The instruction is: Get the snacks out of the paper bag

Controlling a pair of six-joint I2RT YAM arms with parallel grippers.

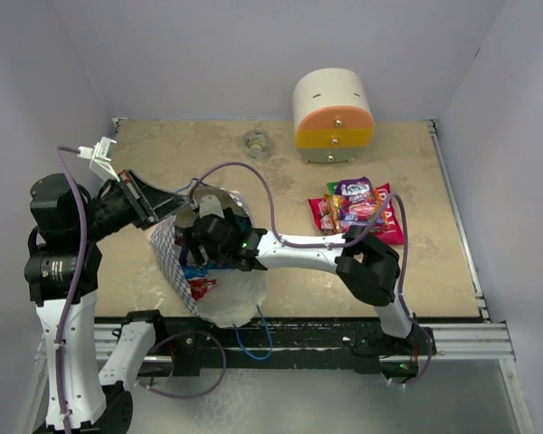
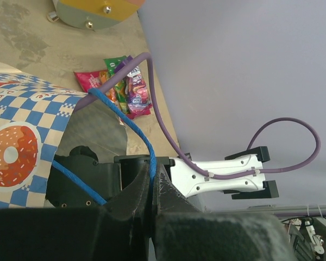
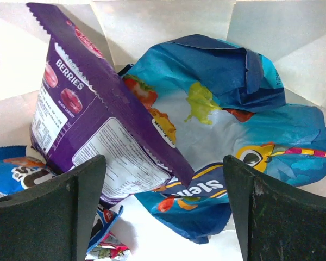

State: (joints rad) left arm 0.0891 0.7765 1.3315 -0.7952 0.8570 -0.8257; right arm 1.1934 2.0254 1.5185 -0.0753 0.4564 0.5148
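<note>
My right gripper needs to move gently a little to the left in the top view next, onto the purple packet's sealed edge (image 3: 164,152), because that edge runs between the open fingers.
The paper bag (image 1: 174,253), blue-and-white checkered outside and cream inside, lies open near the table's front edge; its checkered side shows in the left wrist view (image 2: 22,125). My left gripper (image 1: 159,206) is shut on the bag's blue cord handle (image 2: 136,130) and holds the mouth up. My right gripper (image 1: 208,244) is open inside the bag, its fingers either side of a purple berries packet (image 3: 92,119) and a crumpled blue packet (image 3: 228,147). More packets (image 3: 11,174) lie at the lower left. A pile of snacks (image 1: 357,210) lies on the table to the right.
A rounded cream, orange and yellow drawer box (image 1: 333,116) stands at the back right. A small round see-through object (image 1: 256,142) lies at the back centre. The table's raised rim (image 1: 457,226) runs along the right side. The purple cable (image 1: 271,208) loops over the bag.
</note>
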